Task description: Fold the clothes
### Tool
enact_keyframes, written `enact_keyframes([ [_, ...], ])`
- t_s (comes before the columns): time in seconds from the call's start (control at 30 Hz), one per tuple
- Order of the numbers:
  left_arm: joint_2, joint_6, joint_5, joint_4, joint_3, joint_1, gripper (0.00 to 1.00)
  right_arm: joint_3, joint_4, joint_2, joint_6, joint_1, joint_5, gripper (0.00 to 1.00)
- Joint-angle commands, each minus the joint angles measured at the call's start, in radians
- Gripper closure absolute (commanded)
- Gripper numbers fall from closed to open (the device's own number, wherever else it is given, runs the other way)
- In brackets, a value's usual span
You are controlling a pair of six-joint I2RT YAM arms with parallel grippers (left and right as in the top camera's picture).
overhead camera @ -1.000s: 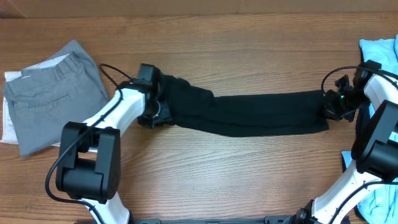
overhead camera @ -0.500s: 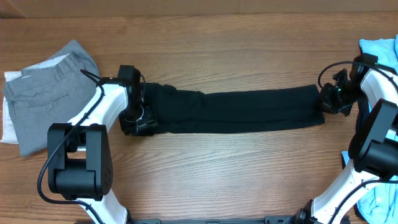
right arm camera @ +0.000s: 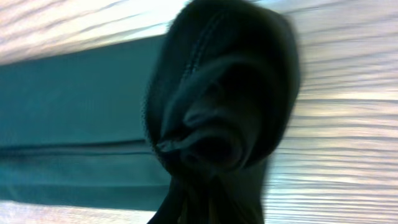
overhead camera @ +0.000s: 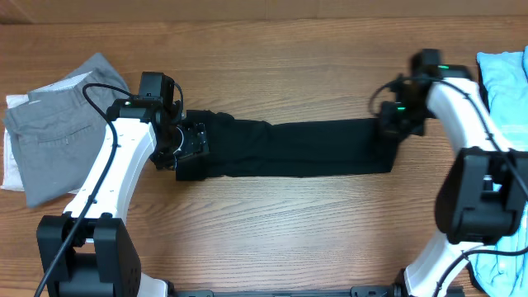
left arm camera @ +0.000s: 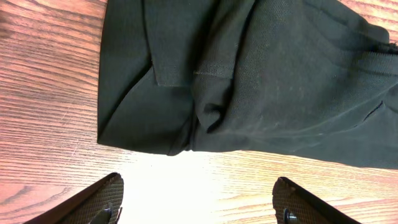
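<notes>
The pants' lifted end will go inward over their flat middle, toward the left gripper. My right gripper will carry it there and open.
A pair of black pants point(overhead camera: 289, 148) lies stretched across the table's middle. My left gripper point(overhead camera: 188, 147) sits at the pants' left end, open. In the left wrist view its fingers point(left arm camera: 199, 182) are spread wide over bare wood, and the pants' waist end point(left arm camera: 249, 74) lies flat just beyond them. My right gripper point(overhead camera: 389, 125) is shut on the pants' right end and holds it bunched and lifted. In the right wrist view the bunched black cloth point(right arm camera: 224, 106) hides the fingers point(right arm camera: 211, 208).
Folded grey shorts point(overhead camera: 70, 124) lie at the far left on a white garment point(overhead camera: 11, 161). A light blue garment point(overhead camera: 505, 70) lies at the right edge, with more light blue cloth point(overhead camera: 503, 268) at the bottom right.
My left gripper has let go of the waist end, which now lies flat farther left. My right gripper has carried the leg end leftwards, and the pants look shorter.
</notes>
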Motion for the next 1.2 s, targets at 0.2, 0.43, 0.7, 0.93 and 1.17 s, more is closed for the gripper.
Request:
enact_keyframes([
  [0.2,-0.003,0.011,0.024,-0.006,0.013,0.01,0.21,0.009,-0.024,-0.027,0.092,0.27,0.06,0.96],
  [0.43,-0.003,0.011,0.024,-0.008,0.013,0.01,0.2,0.005,0.026,-0.027,0.165,0.373,0.051,0.96],
  [0.7,-0.003,0.011,0.024,-0.009,0.013,0.01,0.21,0.005,0.059,-0.027,0.191,0.39,0.021,0.96],
  [0.93,-0.003,0.019,0.024,-0.008,0.013,0.01,0.2,0.005,0.063,-0.027,0.186,0.39,-0.059,0.87],
  [1.17,-0.003,0.019,0.024,-0.009,0.013,0.01,0.2,0.005,0.069,-0.027,0.044,0.39,-0.281,0.62],
])
